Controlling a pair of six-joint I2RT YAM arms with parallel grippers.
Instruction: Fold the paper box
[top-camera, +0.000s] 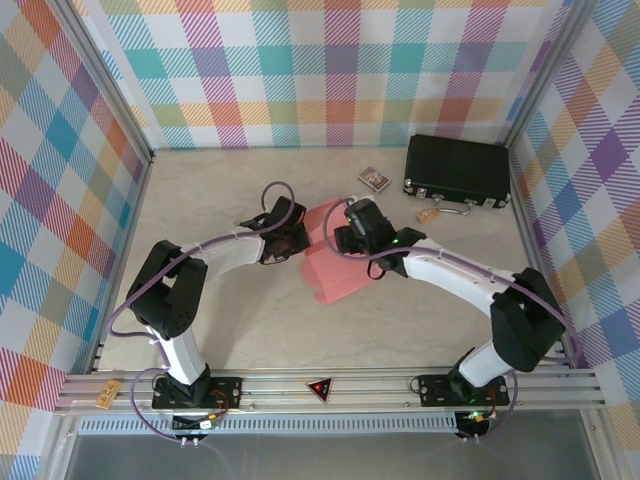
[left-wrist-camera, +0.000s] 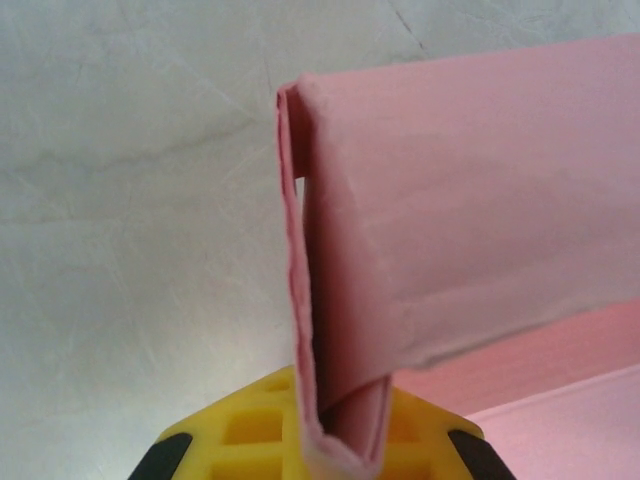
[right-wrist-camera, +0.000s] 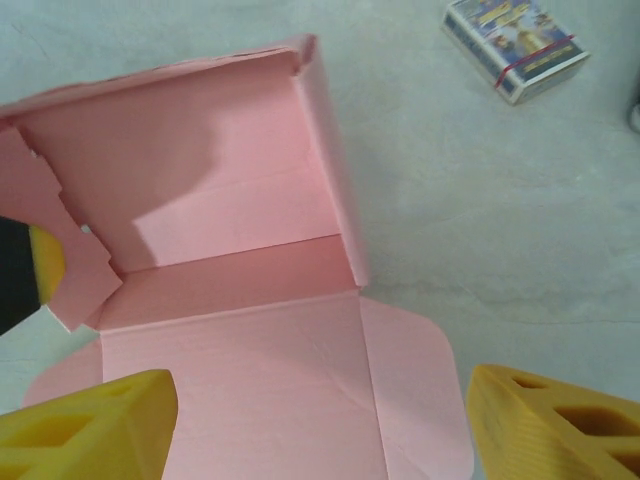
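The box's doubled side is between my left gripper's fingers, only partly folded and with its tabbed edge still loose; my left gripper will next draw it back toward my base, turning the whole box, and release it there.
The salmon-pink paper box (top-camera: 335, 272) lies partly folded in the middle of the table, its back and side walls raised and its lid panel flat. My left gripper (top-camera: 291, 236) is shut on the box's doubled left side wall (left-wrist-camera: 345, 300), which stands between its yellow fingers (left-wrist-camera: 250, 430). In the right wrist view the box (right-wrist-camera: 230, 170) is open towards me, and the lid panel with its rounded side flap (right-wrist-camera: 410, 390) lies under my right gripper (right-wrist-camera: 320, 430). That gripper is open and holds nothing, with one yellow finger (right-wrist-camera: 90, 430) on each side of the panel.
A black hard case (top-camera: 458, 170) stands at the back right with a small tag (top-camera: 430, 213) in front of it. A tiny patterned card pack (top-camera: 374, 179) (right-wrist-camera: 515, 45) lies just beyond the box. Checked walls close in the table.
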